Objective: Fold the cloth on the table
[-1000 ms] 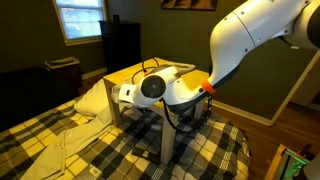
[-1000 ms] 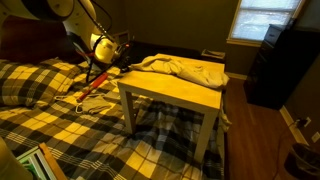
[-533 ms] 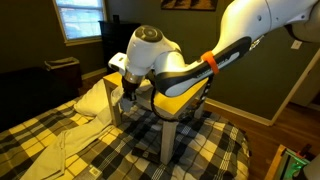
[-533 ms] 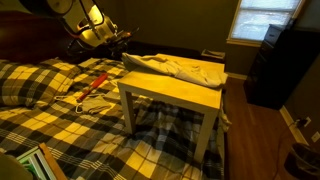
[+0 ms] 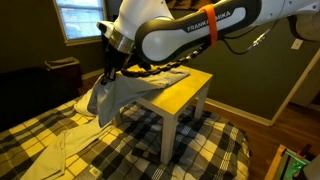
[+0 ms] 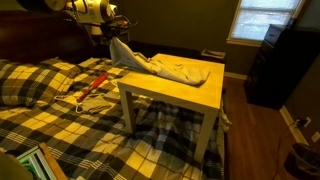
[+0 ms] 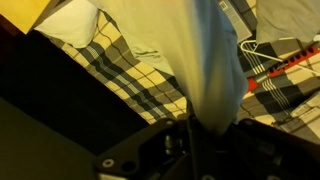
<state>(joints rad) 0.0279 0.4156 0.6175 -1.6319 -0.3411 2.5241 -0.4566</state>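
Observation:
My gripper carries the raised corner inward across the table's edge next and releases it over the cloth's opposite end [image 6: 194, 74], since it hangs beyond the tabletop.
A pale grey cloth [image 6: 170, 69] lies crumpled on the light wooden table [image 6: 180, 93]. One end is pulled up off the table's edge. My gripper [image 6: 112, 36] is shut on that end and holds it above the table's corner. In an exterior view the gripper [image 5: 108, 67] sits under the big white arm, and the cloth [image 5: 106, 95] hangs down from it beside the table [image 5: 187, 94]. In the wrist view the cloth [image 7: 190, 60] runs away from the gripper [image 7: 205, 128], and the fingers are dark and mostly hidden by it.
A yellow and black plaid bedspread [image 6: 50, 110] surrounds the table. A red-handled tool [image 6: 93, 86] lies on it near the table, and also shows in the wrist view [image 7: 285, 65]. A black cabinet [image 6: 275, 65] stands beside the window. A white pillow [image 7: 68, 22] lies nearby.
The arm has swung from low beside the table up to its corner. The gripper has taken the cloth's end and lifted it off the table edge.

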